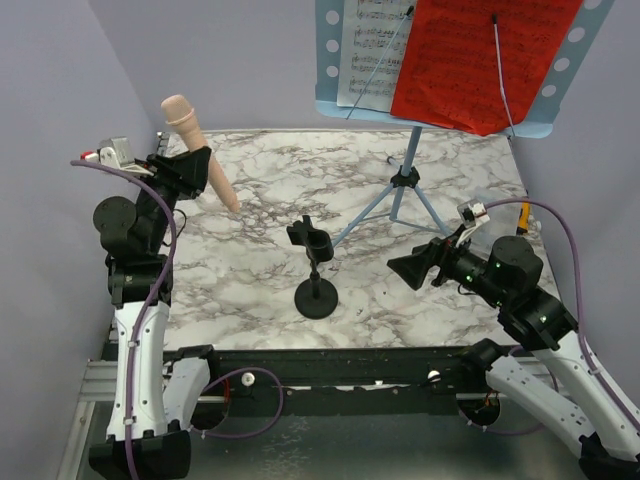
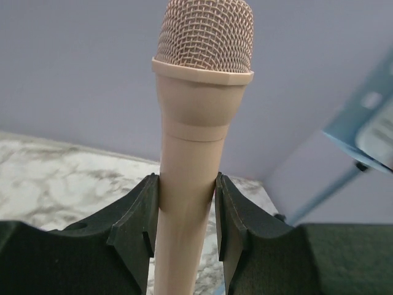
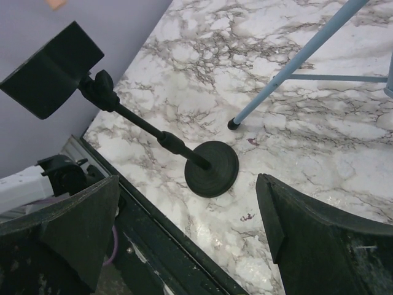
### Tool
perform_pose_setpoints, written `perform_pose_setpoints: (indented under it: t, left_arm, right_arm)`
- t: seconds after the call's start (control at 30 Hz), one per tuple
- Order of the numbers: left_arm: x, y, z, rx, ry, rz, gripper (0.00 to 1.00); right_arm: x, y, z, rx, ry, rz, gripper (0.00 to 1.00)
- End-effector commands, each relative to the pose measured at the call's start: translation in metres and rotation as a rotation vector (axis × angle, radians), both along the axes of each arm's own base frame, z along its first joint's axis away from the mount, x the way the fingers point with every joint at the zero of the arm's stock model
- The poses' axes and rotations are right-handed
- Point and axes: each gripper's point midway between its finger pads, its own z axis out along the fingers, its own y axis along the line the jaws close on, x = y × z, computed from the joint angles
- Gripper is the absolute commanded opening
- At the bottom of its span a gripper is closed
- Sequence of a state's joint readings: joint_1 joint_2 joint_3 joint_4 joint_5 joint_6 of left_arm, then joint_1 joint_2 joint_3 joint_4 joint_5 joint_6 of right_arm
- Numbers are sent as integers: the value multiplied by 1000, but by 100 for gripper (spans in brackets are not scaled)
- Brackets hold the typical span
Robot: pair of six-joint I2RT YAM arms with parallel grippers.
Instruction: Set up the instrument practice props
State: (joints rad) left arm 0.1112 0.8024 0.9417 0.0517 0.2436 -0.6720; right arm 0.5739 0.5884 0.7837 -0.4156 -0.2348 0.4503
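My left gripper should carry the microphone's handle to the right in the top view, into the stand's empty clip (image 1: pixel 319 244), and release it there.
My left gripper (image 1: pixel 197 170) is shut on the pinkish-beige microphone (image 1: pixel 190 130) and holds it above the table's left side, mesh head up and tilted. In the left wrist view the fingers (image 2: pixel 142 215) press both sides of the microphone's (image 2: pixel 199 123) handle. The black round-based stand (image 1: pixel 317 297) stands at mid-table with its clip (image 1: pixel 310 238) holding nothing. My right gripper (image 1: pixel 408 268) hangs open to its right, the stand's base (image 3: pixel 212 169) just beyond its jaws. The light blue music stand (image 1: pixel 330 60) at the back carries white sheet music (image 1: pixel 368 50) and a red sheet (image 1: pixel 470 60).
The music stand's tripod legs (image 1: pixel 405 195) spread over the back right of the marble table (image 1: pixel 250 270); one leg (image 3: pixel 295 64) ends close behind the microphone stand's base. Lavender walls close in the left, back and right. A black rail (image 1: pixel 330 365) runs along the near edge.
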Motion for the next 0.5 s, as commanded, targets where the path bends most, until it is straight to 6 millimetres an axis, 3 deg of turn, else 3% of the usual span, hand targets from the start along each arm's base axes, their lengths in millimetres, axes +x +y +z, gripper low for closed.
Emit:
perform_pose_setpoints:
  t: [0.0, 0.17, 0.3, 0.47]
  left_arm:
    - [-70, -84, 84, 282, -390, -454, 0]
    - [-120, -118, 125, 272, -572, -677, 0]
    - [-141, -131, 141, 206, -662, -812, 0]
    - [-169, -134, 150, -3, -757, -1003, 0]
  right_arm:
    - [4, 0, 2, 71, 28, -43, 100]
    - [7, 6, 1, 84, 50, -34, 100]
    - [6, 9, 5, 104, 53, -20, 100]
    - [4, 8, 4, 112, 56, -23, 100]
